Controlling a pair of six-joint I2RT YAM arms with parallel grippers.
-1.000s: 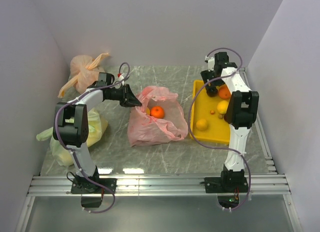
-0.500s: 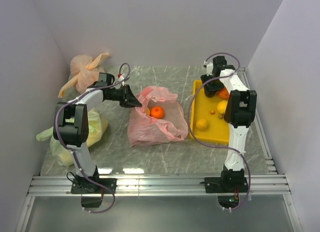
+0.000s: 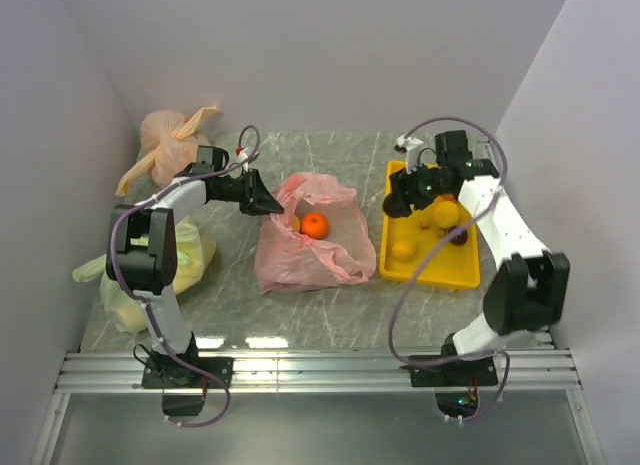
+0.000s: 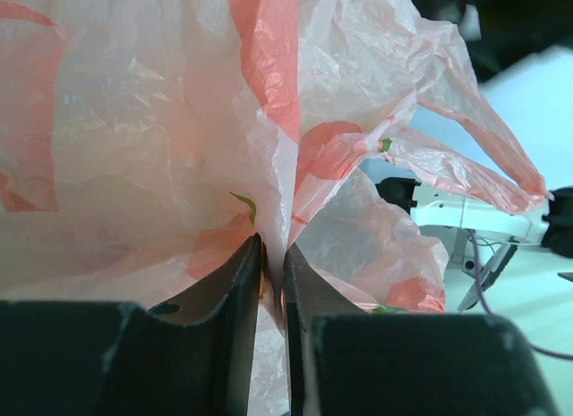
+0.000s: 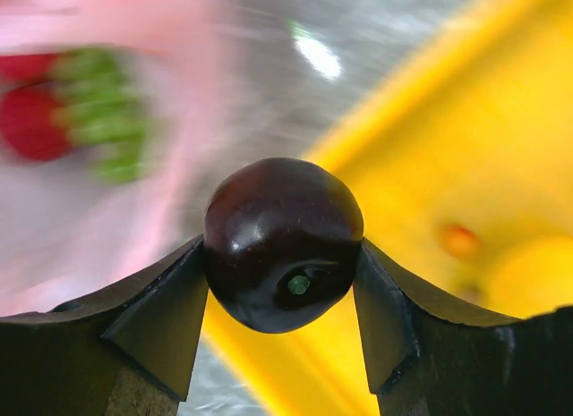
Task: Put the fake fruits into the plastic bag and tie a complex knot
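Observation:
The robot's right gripper will next move the purple fruit across from the tray, then lower it into the gap of the pink bag beside the orange fruit.
The pink plastic bag [image 3: 310, 257] lies open at mid-table with an orange fruit [image 3: 314, 225] and a yellow one [image 3: 295, 223] inside. No knot is in view on this bag. My left gripper [image 3: 268, 200] is shut on the bag's left rim; in the left wrist view its jaws [image 4: 273, 259] pinch a fold of the pink film [image 4: 161, 121]. My right gripper [image 3: 397, 200] hovers over the left edge of the yellow tray [image 3: 432, 272], shut on a glossy dark purple fruit [image 5: 277, 210] seen in the right wrist view.
Two yellow fruits [image 3: 404, 250] [image 3: 447, 213], a dark one [image 3: 458, 235] and small pieces lie in the tray. A tied orange-peach bag [image 3: 170, 135] sits at the back left, a yellow-green bag [image 3: 185, 260] by the left arm. Walls stand on three sides.
The right arm swung from the tray's back corner toward its left edge, and its jaws closed on the dark fruit and lifted it. The left arm and bag have not moved.

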